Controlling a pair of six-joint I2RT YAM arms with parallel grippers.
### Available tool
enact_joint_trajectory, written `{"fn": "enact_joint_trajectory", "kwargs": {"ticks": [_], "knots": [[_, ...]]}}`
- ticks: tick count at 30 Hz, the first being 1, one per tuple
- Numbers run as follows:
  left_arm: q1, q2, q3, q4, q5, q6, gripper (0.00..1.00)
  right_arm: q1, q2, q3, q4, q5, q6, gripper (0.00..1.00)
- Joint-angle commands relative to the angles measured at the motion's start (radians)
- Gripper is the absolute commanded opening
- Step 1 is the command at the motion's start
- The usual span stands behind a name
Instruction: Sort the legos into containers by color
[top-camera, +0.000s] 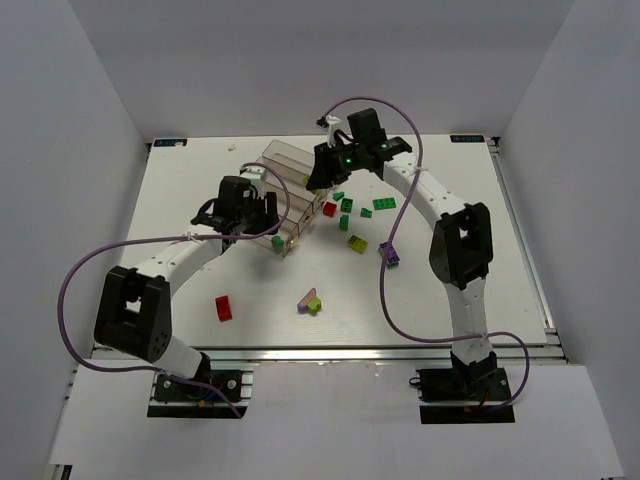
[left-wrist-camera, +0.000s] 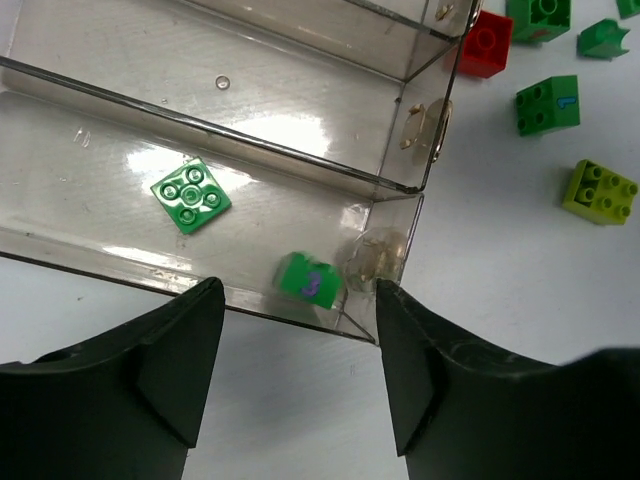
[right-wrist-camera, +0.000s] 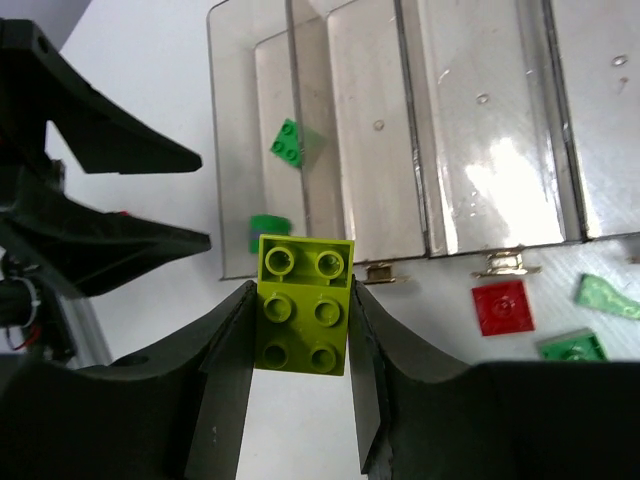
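Next, the right gripper goes to the left in the top view and down into the bin beside the green bricks' bin, since it stands empty.
The clear stepped tray of bins (top-camera: 281, 160) lies at the table's middle back. My left gripper (left-wrist-camera: 298, 325) is open and empty, above the nearest bin, by its long side. In that bin (left-wrist-camera: 100, 170) lie a flat green brick (left-wrist-camera: 191, 195) and a blurred green brick with a purple 3 (left-wrist-camera: 310, 279). My right gripper (right-wrist-camera: 303, 300) is shut on a lime-yellow brick (right-wrist-camera: 305, 262), held above the tray near the bins' (right-wrist-camera: 480, 150) right ends. In the top view, the right gripper (top-camera: 325, 178) is over the tray's right side and the left gripper (top-camera: 262, 222) is at its near end.
Loose bricks lie right of the tray: a red one (top-camera: 330, 209), several green ones (top-camera: 385, 204), a lime one (top-camera: 357, 243) and a purple one (top-camera: 390, 253). Nearer the front lie a red brick (top-camera: 224, 307) and a purple-and-lime pair (top-camera: 312, 300).
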Motion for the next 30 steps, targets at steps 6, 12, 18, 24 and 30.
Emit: {"fn": "enact_joint_trajectory", "kwargs": {"ticks": [6,12,18,24,30], "knots": [[0.037,-0.051,0.062,-0.008,-0.016,-0.044,0.67,0.039,0.059,0.098,0.107,0.026,-0.094,0.05],[0.061,-0.287,-0.021,-0.043,-0.105,-0.190,0.31,0.104,0.115,0.124,0.169,0.080,-0.155,0.08],[0.061,-0.517,-0.122,-0.141,-0.130,-0.326,0.73,0.147,0.175,0.130,0.212,0.209,-0.194,0.14],[0.061,-0.646,-0.140,-0.221,-0.167,-0.362,0.83,0.151,0.211,0.131,0.210,0.278,-0.249,0.43],[0.059,-0.709,-0.186,-0.206,-0.165,-0.418,0.84,0.151,0.201,0.141,0.200,0.289,-0.258,0.68]]}}
